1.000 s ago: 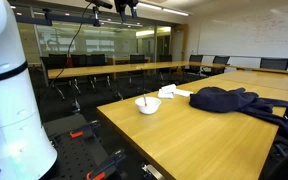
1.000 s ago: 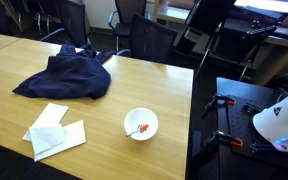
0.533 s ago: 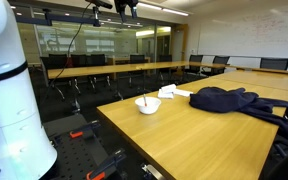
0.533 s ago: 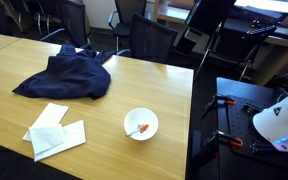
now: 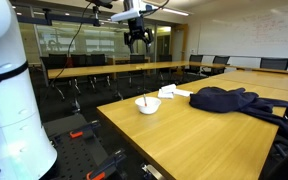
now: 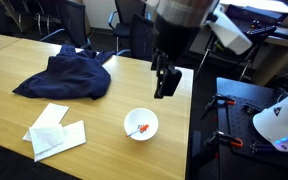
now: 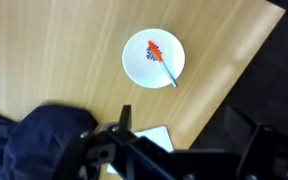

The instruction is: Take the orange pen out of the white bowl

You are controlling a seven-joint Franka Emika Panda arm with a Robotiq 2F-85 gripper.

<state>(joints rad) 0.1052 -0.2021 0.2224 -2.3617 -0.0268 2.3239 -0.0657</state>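
The pen lies slanted, so next I should turn my open gripper as I lower it into the bowl, around the orange pen's pale body (image 6: 133, 131) (image 7: 167, 70).
The white bowl (image 6: 141, 125) stands near the table edge; it also shows in an exterior view (image 5: 147, 105) and in the wrist view (image 7: 153, 57). The orange pen (image 7: 155, 50) lies inside it, seen as a small red mark in an exterior view (image 6: 137, 128). My gripper (image 6: 165, 82) hangs open and empty high above the table, up and a little to the side of the bowl, also visible in an exterior view (image 5: 136, 40). In the wrist view its dark fingers (image 7: 189, 150) fill the lower edge.
A dark garment (image 6: 69, 75) lies on the wooden table (image 6: 104, 105) beyond the bowl, also in the wrist view (image 7: 39, 130). A flat white cloth (image 6: 54, 130) lies beside the bowl. Office chairs (image 6: 134, 35) stand behind the table. The table edge is close to the bowl.
The arm has come down into both exterior views; before, the gripper was at or above the top of the picture. Bowl, pen and cloths have not moved.
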